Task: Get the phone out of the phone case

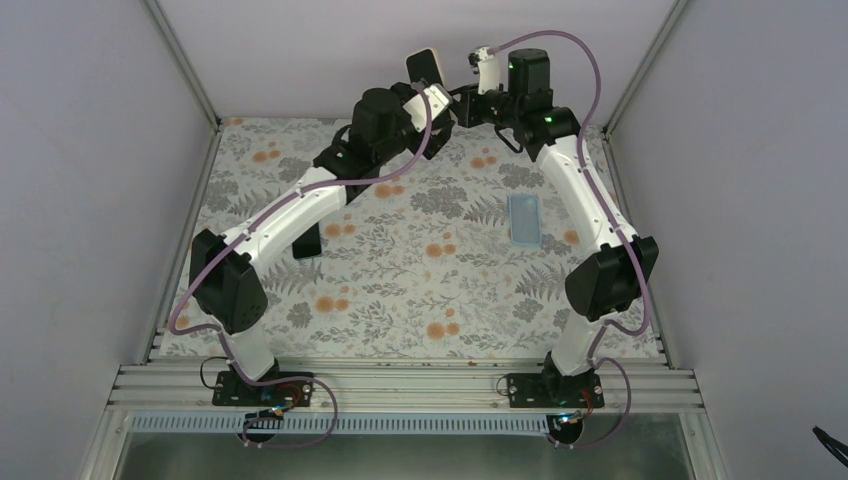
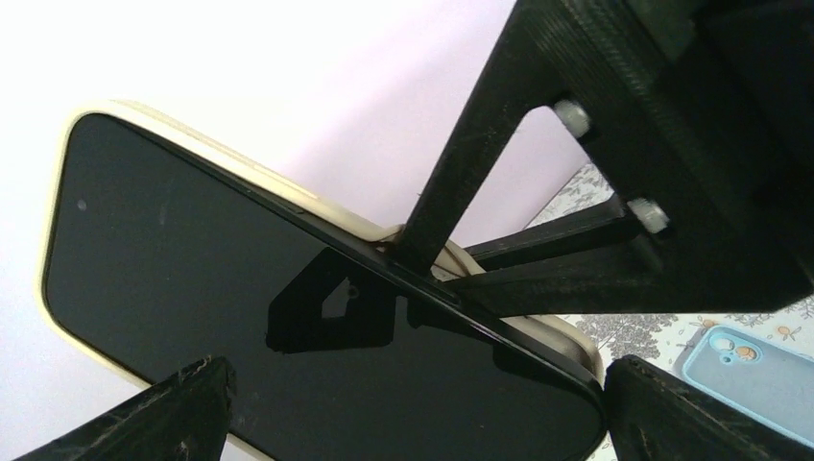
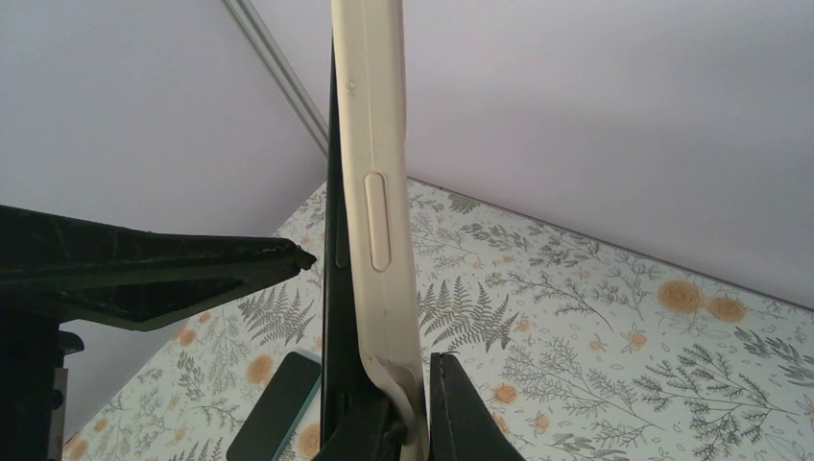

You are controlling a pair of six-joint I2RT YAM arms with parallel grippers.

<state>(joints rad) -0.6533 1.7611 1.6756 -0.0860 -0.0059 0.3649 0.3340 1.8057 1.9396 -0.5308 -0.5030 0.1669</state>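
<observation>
I will move my right gripper back and down off the phone next and let go of the case on the tabletop beside the light blue case, because that spot is empty.
The phone with a black screen sits in a cream phone case, lifted high over the far middle of the table. My left gripper is in front of the phone's screen, its jaws wide open and not yet closed on it. My right gripper is shut on the case's side lip near the lower corner. There the cream edge is bent away from the phone's dark side. In the left wrist view the right gripper's fingertips pinch the case rim.
A light blue empty case lies on the floral table cover at the right, also seen in the left wrist view. A dark phone lies flat at the left. Grey walls and metal posts enclose the table.
</observation>
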